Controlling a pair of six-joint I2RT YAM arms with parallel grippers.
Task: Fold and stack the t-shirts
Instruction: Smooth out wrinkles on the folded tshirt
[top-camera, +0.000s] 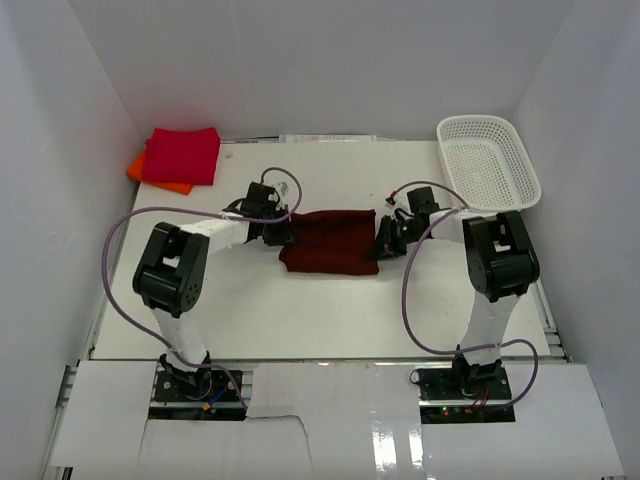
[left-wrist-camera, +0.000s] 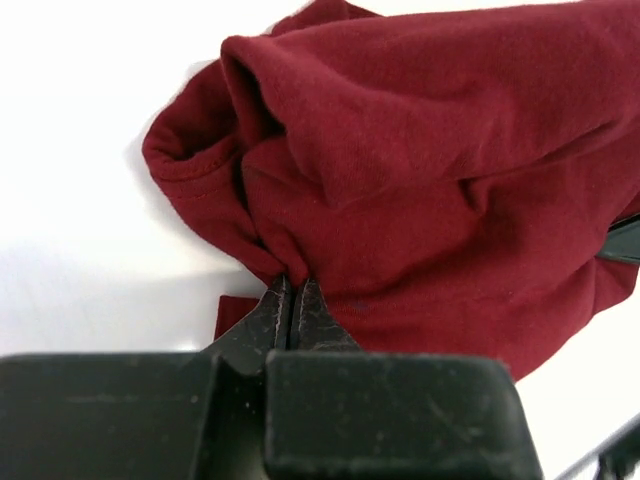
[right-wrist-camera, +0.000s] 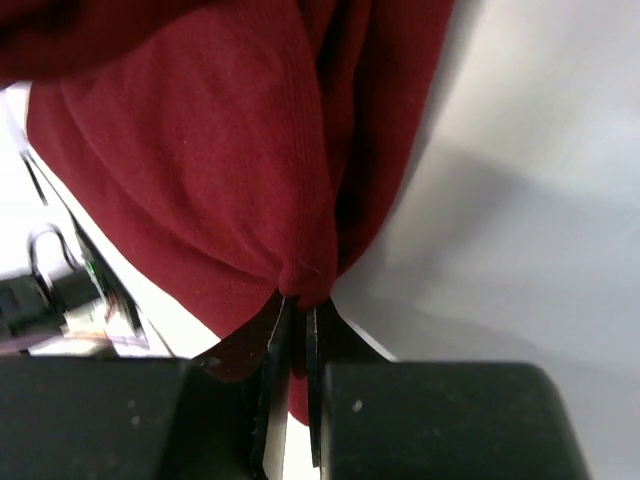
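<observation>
The bare part of the table nearer my base is clear, so my right gripper should next move back along the table and let go of the t-shirt's fold there.
A dark maroon t-shirt (top-camera: 330, 242) lies folded into a rectangle at the middle of the table, between the two arms. My left gripper (top-camera: 283, 232) is shut on its left edge; the left wrist view shows bunched maroon cloth (left-wrist-camera: 400, 170) pinched at the tips of that gripper (left-wrist-camera: 292, 285). At the shirt's right edge my right gripper (top-camera: 384, 240) is shut on a fold, and the right wrist view shows the maroon cloth (right-wrist-camera: 200, 150) gathered into the gripper (right-wrist-camera: 303, 303). A crimson-red t-shirt (top-camera: 182, 155) lies folded on an orange t-shirt (top-camera: 140, 168) at the back left.
A white mesh basket (top-camera: 488, 160) stands at the back right corner of the table (top-camera: 320, 320). White walls close in the left, back and right sides. Purple cables (top-camera: 415, 310) loop beside each arm.
</observation>
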